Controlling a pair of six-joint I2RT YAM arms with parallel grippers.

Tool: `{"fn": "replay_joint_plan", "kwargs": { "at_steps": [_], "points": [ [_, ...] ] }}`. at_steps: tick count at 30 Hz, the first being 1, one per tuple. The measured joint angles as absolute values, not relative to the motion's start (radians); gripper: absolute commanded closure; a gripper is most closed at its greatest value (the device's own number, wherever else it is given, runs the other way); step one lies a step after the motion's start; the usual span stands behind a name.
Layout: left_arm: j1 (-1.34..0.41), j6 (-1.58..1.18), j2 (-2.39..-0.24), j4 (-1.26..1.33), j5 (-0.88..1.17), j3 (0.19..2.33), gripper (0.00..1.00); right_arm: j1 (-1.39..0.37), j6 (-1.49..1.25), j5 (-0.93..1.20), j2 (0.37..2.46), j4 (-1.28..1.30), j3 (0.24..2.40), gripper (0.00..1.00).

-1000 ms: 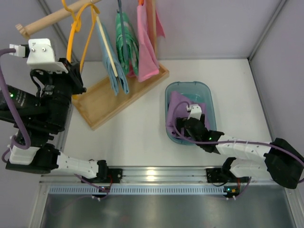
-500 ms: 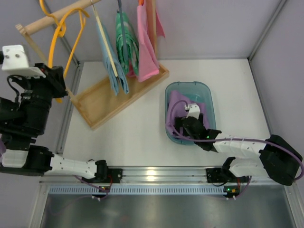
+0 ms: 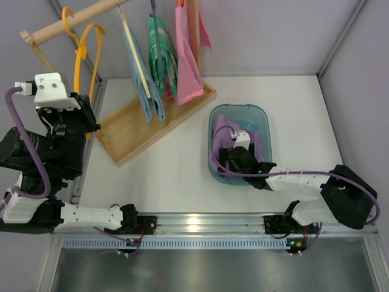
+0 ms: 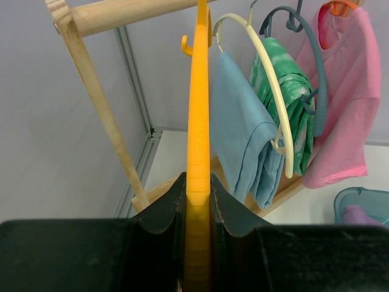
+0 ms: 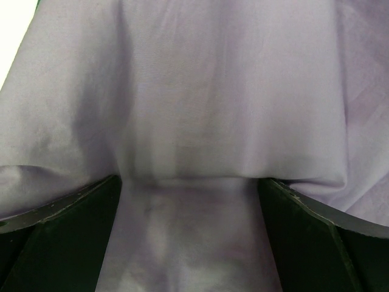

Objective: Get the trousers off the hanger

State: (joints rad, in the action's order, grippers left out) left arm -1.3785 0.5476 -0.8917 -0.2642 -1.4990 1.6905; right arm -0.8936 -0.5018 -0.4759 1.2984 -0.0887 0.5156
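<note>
The trousers (image 3: pixel 222 131) are in the basin, so the left gripper will next move outward and down under the wooden rod (image 3: pixel 91 11), which lies outward of the gripper, and release the hanger.
The orange-yellow hanger (image 3: pixel 81 45) is bare, held up with its hook near the left end of the wooden rod (image 3: pixel 91 11). My left gripper (image 3: pixel 82 106) is shut on its lower frame. In the left wrist view the hanger (image 4: pixel 197 109) rises edge-on from between my closed fingers (image 4: pixel 198 194). The lilac trousers (image 3: pixel 222 131) lie crumpled in the teal basin (image 3: pixel 240 108). My right gripper (image 3: pixel 230 159) is down in the basin on top of them. In the right wrist view the lilac cloth (image 5: pixel 231 91) fills the frame and my fingers (image 5: pixel 61 225) stand wide apart with cloth between them.
The wooden rack stands on a tray base (image 3: pixel 140 131) at the back left. On it hang a light blue garment (image 3: pixel 143 79) on a pale hanger (image 4: pixel 270 79), a green garment (image 3: pixel 161 55) on a dark hanger, and a pink garment (image 3: pixel 187 61). Walls close the back and the right side.
My left arm swung left and came partly back, carrying the hanger leftward along the rod. My right gripper edged left in the basin, and the basin shifted slightly with it.
</note>
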Motion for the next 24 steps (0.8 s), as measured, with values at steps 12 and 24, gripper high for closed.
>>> {"fn": "replay_joint_plan", "kwargs": {
  "at_steps": [12, 24],
  "points": [
    [-1.351, 0.499, -0.950, -0.141, -1.512, 1.613, 1.00, -0.894, -0.502, -0.443, 1.317, -0.122, 0.525, 0.03],
    [-0.950, 0.514, -1.224, -0.015, -1.488, 1.607, 1.00, -0.894, -0.498, -0.435, 1.309, -0.136, 0.514, 0.02]
  ]
}}
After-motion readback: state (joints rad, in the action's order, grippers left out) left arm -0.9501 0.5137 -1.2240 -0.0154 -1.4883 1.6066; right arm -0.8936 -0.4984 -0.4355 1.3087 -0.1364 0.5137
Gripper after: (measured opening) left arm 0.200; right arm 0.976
